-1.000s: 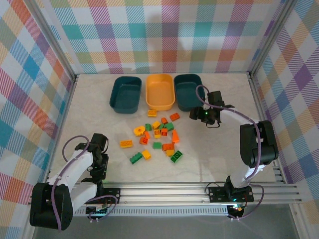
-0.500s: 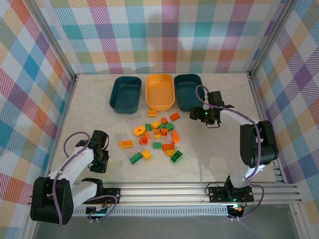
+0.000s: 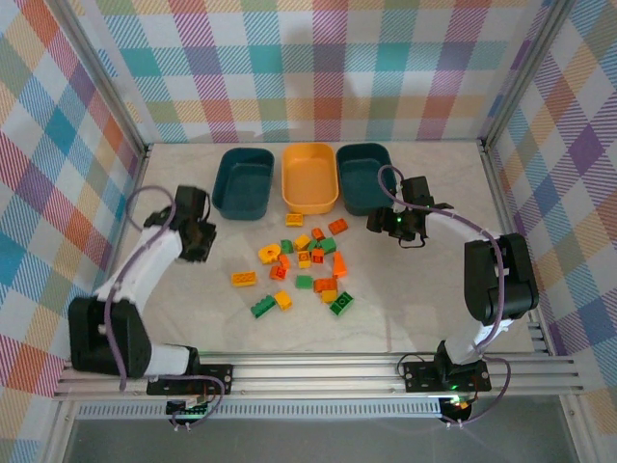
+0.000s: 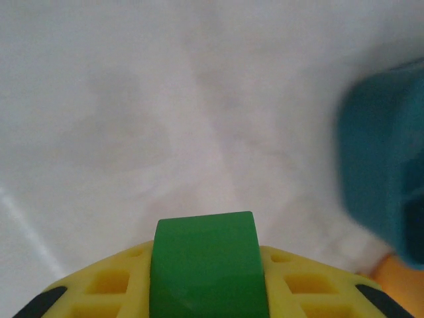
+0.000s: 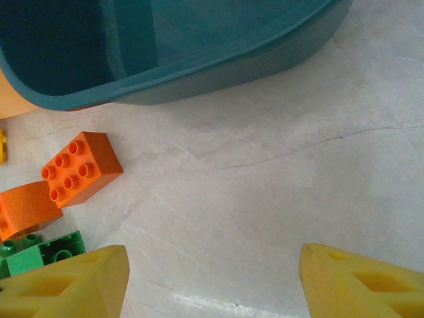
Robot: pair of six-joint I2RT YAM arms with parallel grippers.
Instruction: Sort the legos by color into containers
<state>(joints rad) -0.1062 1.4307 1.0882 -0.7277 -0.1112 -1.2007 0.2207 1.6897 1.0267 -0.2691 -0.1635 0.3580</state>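
Observation:
My left gripper takes the green lego outward over the bottom of the first teal tub [image 3: 244,183] next and releases it, as that tub is empty toward the yellow-orange tub [image 3: 309,177].
The legos [image 3: 304,265] lie scattered mid-table in green, yellow and orange-red. Behind them stand the containers: a dark teal tub [image 3: 243,181], a yellow-orange tub [image 3: 309,177] and a second dark teal tub [image 3: 363,177]. My left gripper [image 3: 198,237] hangs just left of the first teal tub. In the left wrist view this gripper [image 4: 203,295] is shut on a green lego [image 4: 203,255], with the teal tub [image 4: 387,172] to its right. My right gripper [image 3: 400,227] stands open by the right teal tub. Bare table lies between its fingers [image 5: 66,281].
The right wrist view has the teal tub's wall [image 5: 218,59] across the top. An orange brick [image 5: 81,169], another orange piece [image 5: 23,209] and a green brick [image 5: 43,255] lie at the left. Metal rails edge the table [image 3: 434,289], and checked walls enclose it.
My left arm has swung from the near-left part of the table up to the left teal tub, carrying the green lego. The right arm has not moved.

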